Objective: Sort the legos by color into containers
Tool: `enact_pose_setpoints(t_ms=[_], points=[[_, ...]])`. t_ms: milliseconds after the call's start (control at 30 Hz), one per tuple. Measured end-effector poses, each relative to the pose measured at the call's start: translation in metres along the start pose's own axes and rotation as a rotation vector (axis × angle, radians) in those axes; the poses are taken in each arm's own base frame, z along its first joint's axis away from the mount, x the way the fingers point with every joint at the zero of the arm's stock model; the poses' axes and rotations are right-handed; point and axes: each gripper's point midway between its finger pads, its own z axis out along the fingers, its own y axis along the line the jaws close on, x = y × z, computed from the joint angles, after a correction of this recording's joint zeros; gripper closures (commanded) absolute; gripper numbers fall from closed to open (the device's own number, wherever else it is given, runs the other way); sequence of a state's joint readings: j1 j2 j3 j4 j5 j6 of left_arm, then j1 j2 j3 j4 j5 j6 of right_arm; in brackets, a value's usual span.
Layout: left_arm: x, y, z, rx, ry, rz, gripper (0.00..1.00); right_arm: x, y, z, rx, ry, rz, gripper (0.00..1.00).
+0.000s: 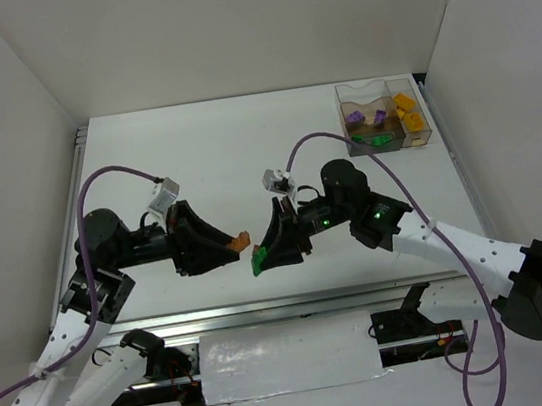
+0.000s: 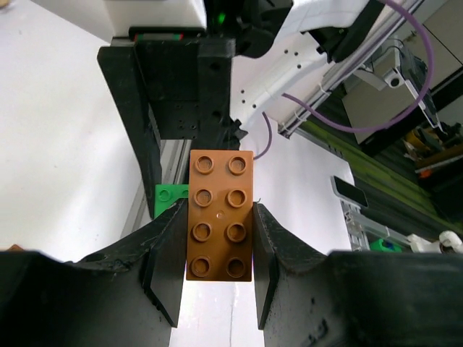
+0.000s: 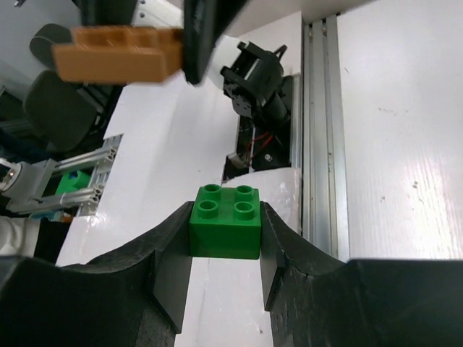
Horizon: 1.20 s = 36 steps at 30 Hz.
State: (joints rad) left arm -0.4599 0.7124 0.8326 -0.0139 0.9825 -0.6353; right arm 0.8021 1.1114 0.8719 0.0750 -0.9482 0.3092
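The right gripper swings outward next and turns down over the green bricks' section point(image 1: 371, 138) to release, since that lies outward and to its right in the top view.
Above the near middle of the table, my two grippers face each other. My left gripper point(image 1: 234, 244) point(image 2: 219, 242) holds a reddish-brown two-by-four lego point(image 1: 241, 238) point(image 2: 221, 215) that sticks out past its fingertips. My right gripper point(image 1: 263, 257) point(image 3: 226, 235) is shut on a green two-by-two lego point(image 1: 257, 260) point(image 3: 226, 223). The two bricks hang a little apart. The green brick point(image 2: 169, 200) shows behind the brown one in the left wrist view, and the brown brick point(image 3: 119, 54) shows at the upper left of the right wrist view. The containers point(image 1: 425, 129) stand at the far right.
The clear divided box holds purple bricks point(image 1: 355, 118), two green bricks point(image 1: 375, 136) and yellow-orange bricks point(image 1: 405, 103) in separate compartments. White walls enclose the table on three sides. A metal rail point(image 1: 296, 307) runs along the near edge between the arm bases.
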Motion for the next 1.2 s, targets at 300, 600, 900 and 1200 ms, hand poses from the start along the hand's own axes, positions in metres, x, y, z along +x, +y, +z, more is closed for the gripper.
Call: enact_pose_setpoints(t_ms=[300,600,900,1200], points=[[-0.020,0.044,-0.010,-0.324,-0.044,0.000,1.00,-0.005,-0.136,-0.066,0.686,-0.146,0.230,1.00],[0.041,0.132,-0.054,-0.789,0.090,-0.096,1.00,0.028,-0.313,-0.308,1.797,-0.305,0.670,1.00],[0.054,0.145,-0.068,-0.882,0.125,-0.103,1.00,0.002,-0.342,-0.404,2.069,-0.373,0.690,1.00],[0.055,0.144,-0.067,-0.873,0.131,-0.098,1.00,0.026,-0.393,-0.428,2.119,-0.264,0.710,0.96]])
